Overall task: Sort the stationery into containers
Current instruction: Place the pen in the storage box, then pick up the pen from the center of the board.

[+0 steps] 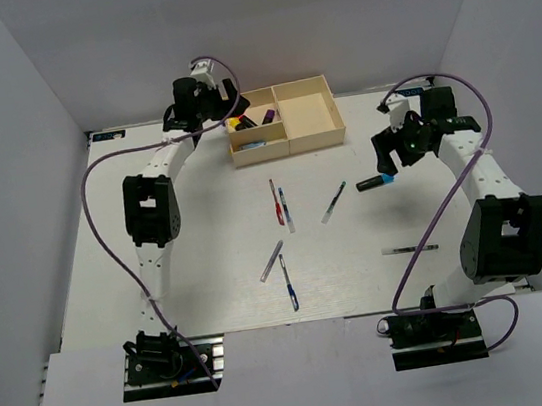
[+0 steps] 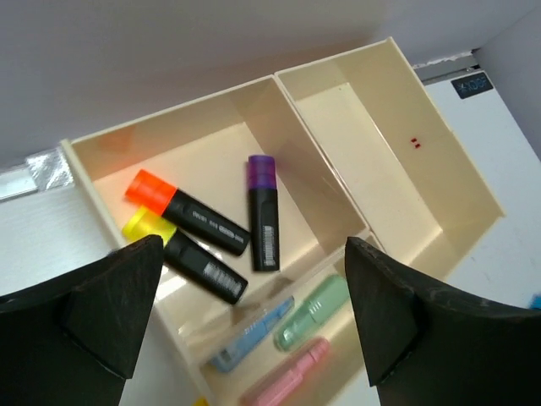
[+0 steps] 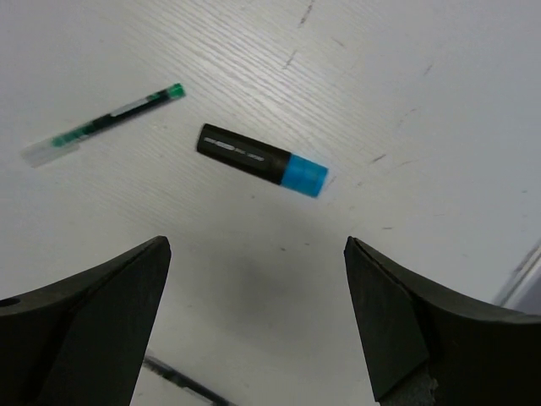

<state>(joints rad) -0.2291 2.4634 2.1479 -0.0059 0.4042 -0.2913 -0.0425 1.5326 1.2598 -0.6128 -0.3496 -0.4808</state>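
Observation:
My right gripper should go left in the top view next, then turn and lower around the blue-ended highlighter's black body (image 1: 372, 183) (image 3: 252, 157), because it lies crosswise to my fingers.
The cream tray (image 1: 307, 83) stands at the back centre. In the left wrist view its rim (image 2: 275, 80) frames one small compartment holding orange-ended (image 2: 182, 211), yellow-ended (image 2: 182, 254) and purple-ended (image 2: 263, 211) black highlighters. The other small compartment holds pale blue (image 2: 249, 334), green (image 2: 313, 313) and pink (image 2: 287, 381) pieces. My left gripper (image 2: 254, 245) is open above them, also in the top view (image 1: 228, 110). My right gripper (image 3: 258, 245) is open above the table, short of a blue-ended highlighter (image 3: 262, 159) and a green pen (image 3: 101, 125).
Thin pens lie mid-table: a red one (image 1: 275, 202), a blue one (image 1: 285, 209), a grey one (image 1: 271, 261), another blue one (image 1: 288, 281) and a black one (image 1: 409, 249). White walls close in the table. Purple cables (image 1: 104, 236) loop beside both arms.

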